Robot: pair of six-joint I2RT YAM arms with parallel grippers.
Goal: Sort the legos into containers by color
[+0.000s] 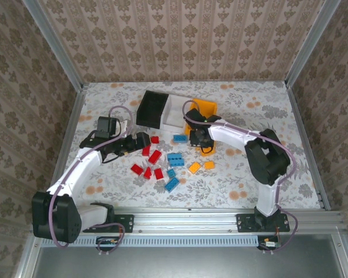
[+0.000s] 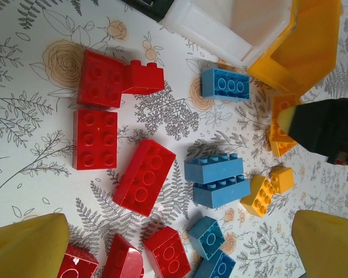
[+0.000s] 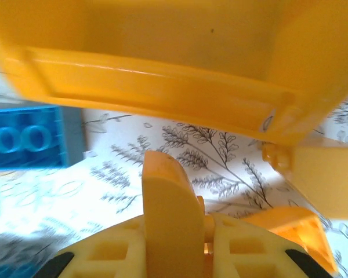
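The orange bin is just outward of my right gripper, so it will rise next and move outward over the bin's open inside to let go of the orange lego.
The containers stand in a row at the back: black bin [image 1: 152, 109], white bin [image 1: 175, 111], orange bin [image 1: 206, 109]. Red legos [image 1: 155, 156], blue legos [image 1: 175, 157] and orange legos [image 1: 194, 168] lie scattered in front of them. My left gripper [image 1: 142, 140] is open and hovers over red [image 2: 144, 176] and blue [image 2: 213, 169] bricks, holding nothing. My right gripper [image 1: 200, 142] sits just in front of the orange bin [image 3: 162, 75], shut on an orange lego [image 2: 278, 142] lifted above the table. A sliver of orange shows between its fingers [image 3: 165, 197].
A blue brick [image 3: 29, 138] lies left of the right gripper, and another orange brick [image 3: 319, 179] leans by the orange bin's corner. Metal rails edge the flowered tabletop [image 1: 104, 95]; patterned walls close it in on three sides.
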